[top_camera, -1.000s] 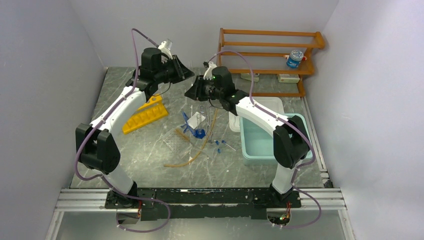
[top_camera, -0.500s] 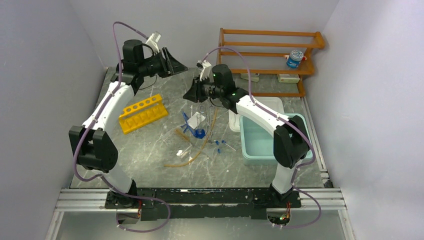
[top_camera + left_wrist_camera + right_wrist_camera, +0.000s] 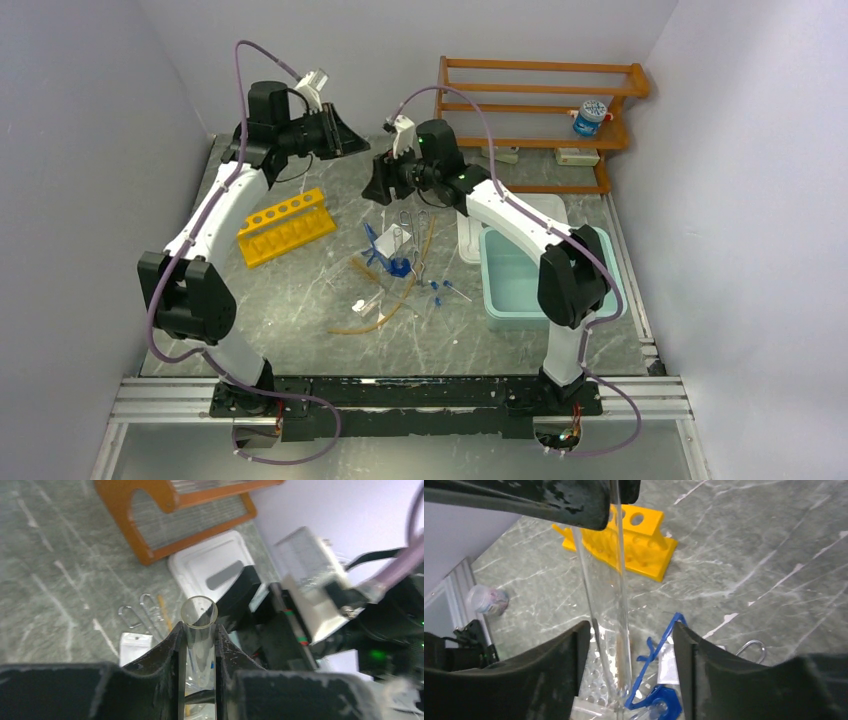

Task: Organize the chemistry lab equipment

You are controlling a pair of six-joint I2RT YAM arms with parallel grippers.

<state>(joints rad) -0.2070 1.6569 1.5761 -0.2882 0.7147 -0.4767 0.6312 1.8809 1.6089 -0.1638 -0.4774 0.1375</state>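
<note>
My left gripper holds the tube and will next turn away from the right gripper, then lower the tube and let go of it at the yellow rack's end hole (image 3: 307,198) nearest the orange shelf, as that hole is empty.
My left gripper (image 3: 199,630) is shut on a clear glass test tube (image 3: 199,611), with the tube's open rim sticking out past the fingertips. In the top view the left gripper (image 3: 338,135) hangs high at the back, facing my right gripper (image 3: 378,185). The right gripper (image 3: 630,627) is open, and the same tube (image 3: 604,595) passes between its fingers, apart from the right one. Below lie the yellow holed rack (image 3: 286,227), blue plastic pieces (image 3: 385,255), tan rubber tube (image 3: 400,295), metal tongs (image 3: 418,245), white packet (image 3: 135,647) and tiny blue-capped tubes (image 3: 440,290).
The pale teal tub (image 3: 520,285) stands at the right with its white lid (image 3: 220,570) behind it. The orange shelf (image 3: 540,100) at the back holds a blue jar with a whitish lid (image 3: 590,117). A small jar (image 3: 488,600) lies near the left wall.
The left arm has lifted back from the right gripper. The right gripper has opened its jaws. The tube now sits in the left gripper.
</note>
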